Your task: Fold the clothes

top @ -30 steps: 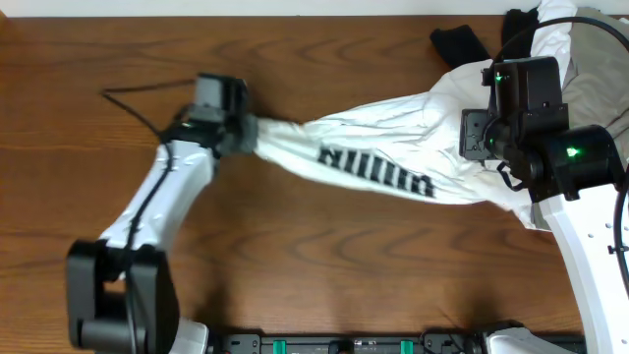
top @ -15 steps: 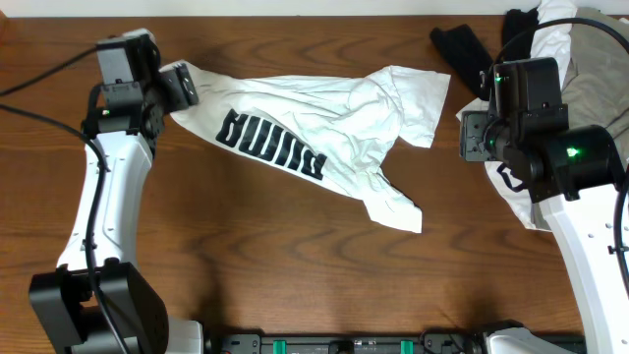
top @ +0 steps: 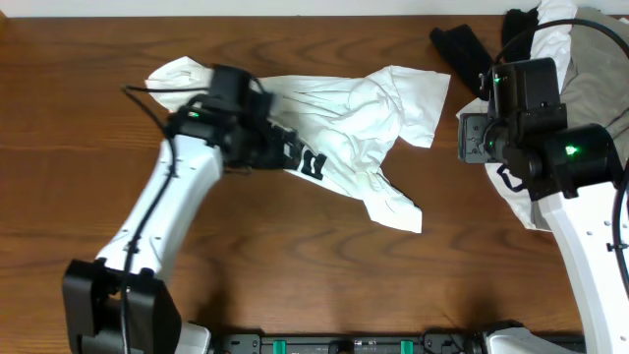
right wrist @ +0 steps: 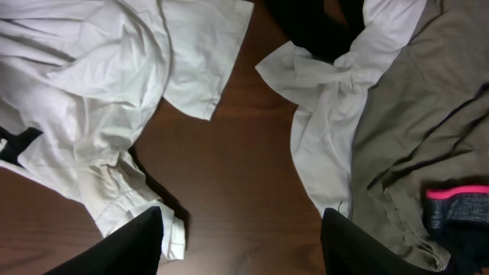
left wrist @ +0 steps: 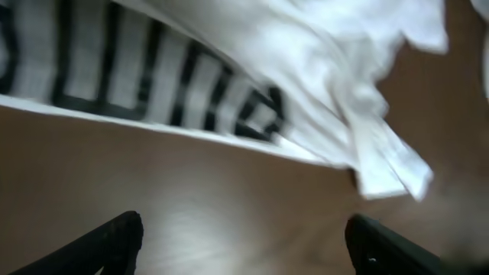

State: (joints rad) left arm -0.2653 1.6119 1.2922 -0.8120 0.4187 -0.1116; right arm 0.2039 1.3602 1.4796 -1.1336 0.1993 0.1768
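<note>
Next, my left gripper moves past the lettering and down onto the near sleeve's bunched fold [top: 378, 195] [left wrist: 371, 141], as that lies below, to its right in the overhead view.
The large white shirt [top: 364, 108] with black lettering lies crumpled but spread across the far middle of the table. My left gripper [top: 261, 147] hovers over its printed part, open. The left wrist view is blurred: the shirt [left wrist: 229, 61] fills the top, and the gripper [left wrist: 244, 248] has only bare wood between its fingers. My right gripper [top: 470, 138] stands open between the shirt's sleeve and the pile of other clothes [top: 580, 69]. In the right wrist view the gripper [right wrist: 243, 241] holds nothing, with the shirt [right wrist: 92, 92] to its left.
The pile at the far right holds a white garment [right wrist: 328, 130], a grey-khaki one [right wrist: 412, 114], a black one [right wrist: 306, 23] and a navy piece with a pink-red band [right wrist: 458, 210]. Bare wood table [top: 295, 285] runs along the front.
The left gripper dragged the shirt leftward out of the pile, let go of it at the far left, and has swung back right over the lettering. The right arm has stayed put.
</note>
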